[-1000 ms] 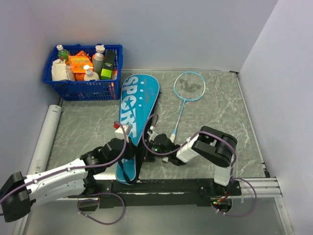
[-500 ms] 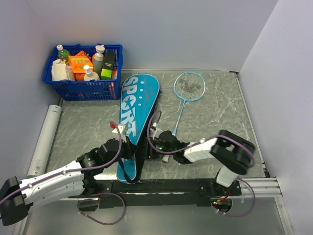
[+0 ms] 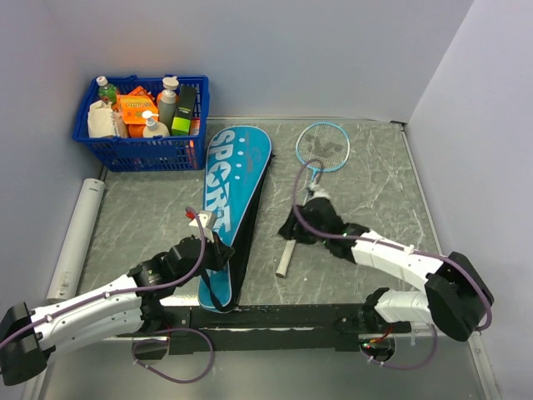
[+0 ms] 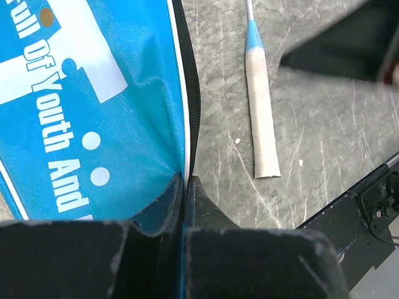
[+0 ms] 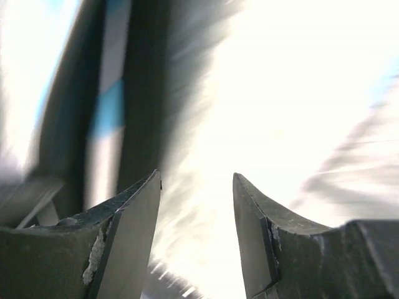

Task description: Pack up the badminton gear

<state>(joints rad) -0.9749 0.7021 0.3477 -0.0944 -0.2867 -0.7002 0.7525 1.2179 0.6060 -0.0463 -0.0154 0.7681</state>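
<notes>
My right gripper should next move outward and down to the middle of the racket's stem (image 3: 309, 188), which is slim enough to pinch.
The teal bag (image 3: 231, 185) printed "SPORT" lies lengthwise in the middle of the table. My left gripper (image 3: 218, 252) is shut on the bag's right edge near its narrow end; the left wrist view shows the jaws (image 4: 184, 187) pinching the white-piped seam of the bag (image 4: 81, 112). A light-blue racket (image 3: 323, 147) lies to the right of the bag, its grey-white handle (image 3: 285, 261) (image 4: 262, 121) pointing toward me. My right gripper (image 3: 289, 232) hovers over the racket's shaft, just above the handle. It stands open with nothing between its fingers (image 5: 196, 187); that view is motion-blurred.
A blue basket (image 3: 137, 125) of bottles and packets stands at the back left. A white tube (image 3: 77, 237) lies along the left edge. Walls close in the table at the back and on the right. The black mounting rail (image 3: 275, 317) runs along the near edge.
My right gripper has opened wider and swung away from the bag's lower right edge, up and right over the racket's shaft, with the arm stretched out. The left gripper has kept its grip.
</notes>
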